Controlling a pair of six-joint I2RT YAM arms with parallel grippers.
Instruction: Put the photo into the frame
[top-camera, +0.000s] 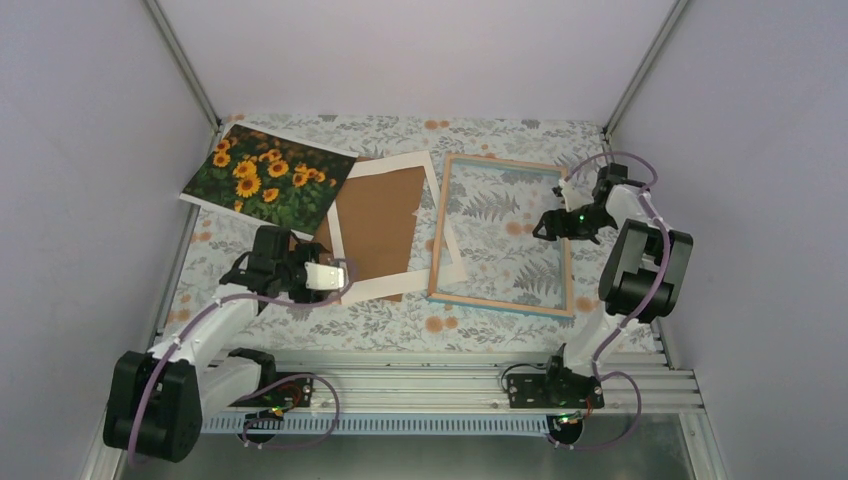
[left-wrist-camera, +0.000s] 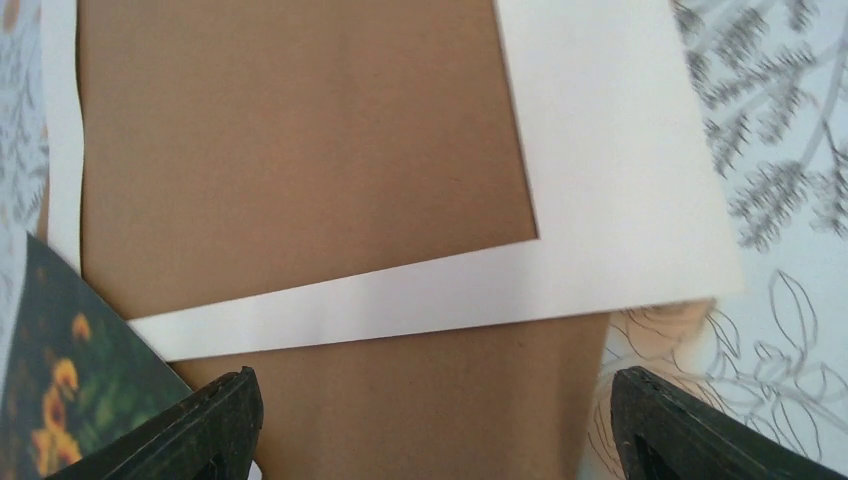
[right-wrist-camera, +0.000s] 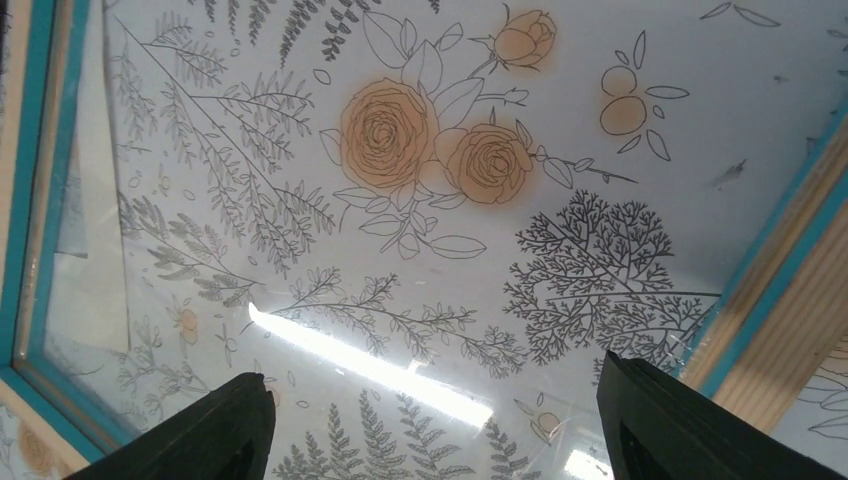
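Observation:
My left gripper tilts and moves down and back onto the mat border's near corner (left-wrist-camera: 712, 278) next. The corner lies below it toward my base, jutting past the backing board (left-wrist-camera: 300, 150).
The photo (top-camera: 270, 178), sunflowers facing up, lies at the table's back left; its corner (left-wrist-camera: 60, 400) shows at the lower left of the left wrist view. The frame (top-camera: 500, 303) lies flat right of centre, wood side up, and the floral cloth shows through its pane. Its turquoise-and-wood rail (right-wrist-camera: 790, 290) runs along the right of the right wrist view. My left gripper (top-camera: 335, 275) (left-wrist-camera: 430, 425) hovers open above the brown backing board (left-wrist-camera: 300, 150), nothing between its fingers. Over the pane, near the frame's right rail, my right gripper (top-camera: 545, 225) (right-wrist-camera: 435, 425) is open and empty.
A cream-white mat border (top-camera: 395, 165) (left-wrist-camera: 620, 150) lies askew on the brown backing board (top-camera: 375, 225), between photo and frame, its right corner under the frame's left rail. The table has a floral cloth (top-camera: 330, 320); grey walls close in on three sides.

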